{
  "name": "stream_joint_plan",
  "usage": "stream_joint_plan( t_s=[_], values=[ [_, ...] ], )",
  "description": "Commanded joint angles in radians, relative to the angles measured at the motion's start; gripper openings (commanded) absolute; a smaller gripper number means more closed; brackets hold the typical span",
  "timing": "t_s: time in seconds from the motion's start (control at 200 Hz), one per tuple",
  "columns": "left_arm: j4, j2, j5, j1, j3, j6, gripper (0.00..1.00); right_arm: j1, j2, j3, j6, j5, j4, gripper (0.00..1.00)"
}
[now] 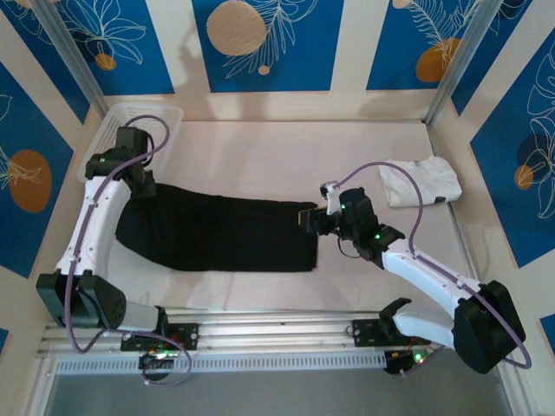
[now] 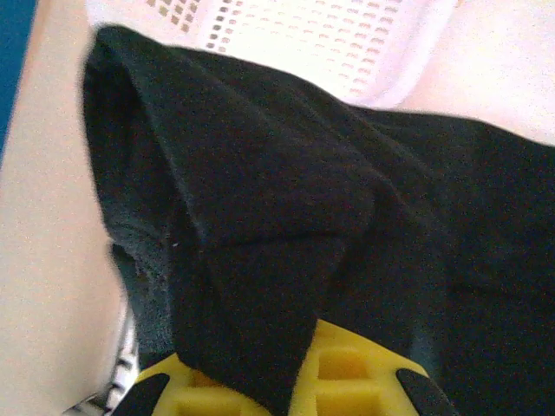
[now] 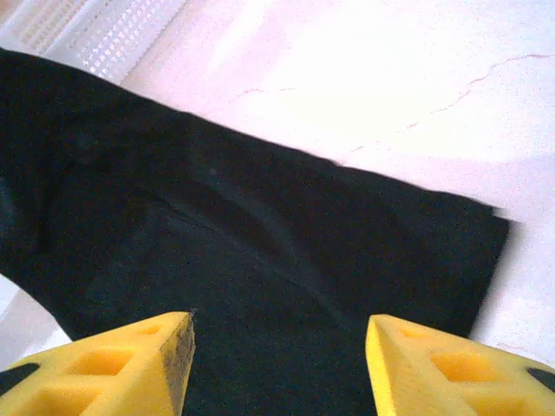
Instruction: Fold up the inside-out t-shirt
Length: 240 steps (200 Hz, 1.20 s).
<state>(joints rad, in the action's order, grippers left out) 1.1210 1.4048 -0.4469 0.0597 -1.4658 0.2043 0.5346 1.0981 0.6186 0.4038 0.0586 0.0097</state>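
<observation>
The t-shirt's flat end by my right gripper lies across from my left gripper, so next I carry the fold of cloth over onto it, doubling the long t-shirt, and release.
The inside-out t-shirt (image 1: 217, 232) lies as a long black strip across the middle of the white table, with no print showing. My left gripper (image 1: 143, 184) is at the shirt's far left end, shut on a bunched fold of the black cloth (image 2: 286, 199); the cloth drapes over the yellow fingers (image 2: 364, 368). My right gripper (image 1: 308, 218) hovers over the shirt's right end. In the right wrist view its yellow fingertips (image 3: 165, 355) stand wide apart above the flat cloth (image 3: 260, 260), and the gripper (image 3: 277, 347) is open with nothing pinched.
A white perforated basket (image 1: 130, 121) stands at the back left, just beyond the left gripper, and appears as well in the left wrist view (image 2: 329, 43). A small white folded garment (image 1: 421, 182) lies at the right. Blue patterned walls enclose the table.
</observation>
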Motion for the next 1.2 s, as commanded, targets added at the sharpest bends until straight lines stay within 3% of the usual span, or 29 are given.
stream_joint_plan(
  t_s=[0.0, 0.14, 0.285, 0.37, 0.475, 0.6, 0.745, 0.87, 0.99, 1.195],
  values=[
    [0.135, 0.029, -0.018, 0.106, -0.042, 0.043, 0.00, -0.013, -0.034, -0.017, 0.021, -0.029, -0.021, 0.56],
    [0.046, 0.054, 0.187, 0.320, -0.018, 0.216, 0.00, -0.024, -0.041, -0.018, 0.020, -0.019, -0.038, 0.56],
    [-0.250, 0.141, 0.362, 0.575, 0.049, 0.434, 0.00, -0.052, -0.051, -0.019, 0.015, 0.000, -0.062, 0.56],
    [-0.430, 0.267, 0.465, 0.654, 0.034, 0.521, 0.34, -0.076, -0.059, -0.022, 0.025, 0.003, -0.073, 0.57],
    [-0.463, 0.435, 0.570, 0.703, -0.091, 0.525, 0.54, -0.089, -0.063, -0.019, 0.045, 0.054, -0.113, 0.59],
    [-0.402, 0.402, 0.526, 0.709, -0.108, 0.447, 0.66, -0.095, -0.045, -0.012, 0.076, 0.068, -0.141, 0.62],
    [-0.389, 0.169, 0.414, 0.654, 0.133, 0.413, 0.76, -0.062, 0.068, 0.032, 0.118, -0.044, -0.089, 0.63],
    [-0.439, 0.014, 0.468, 0.557, 0.348, 0.419, 0.76, 0.025, 0.216, 0.126, 0.134, -0.053, -0.052, 0.64],
    [-0.462, -0.009, 0.501, 0.552, 0.440, 0.432, 0.76, 0.066, 0.380, 0.239, 0.132, -0.049, -0.031, 0.64],
    [-0.488, -0.016, 0.466, 0.557, 0.525, 0.421, 0.75, 0.086, 0.648, 0.432, 0.148, -0.126, -0.025, 0.63]
  ],
)
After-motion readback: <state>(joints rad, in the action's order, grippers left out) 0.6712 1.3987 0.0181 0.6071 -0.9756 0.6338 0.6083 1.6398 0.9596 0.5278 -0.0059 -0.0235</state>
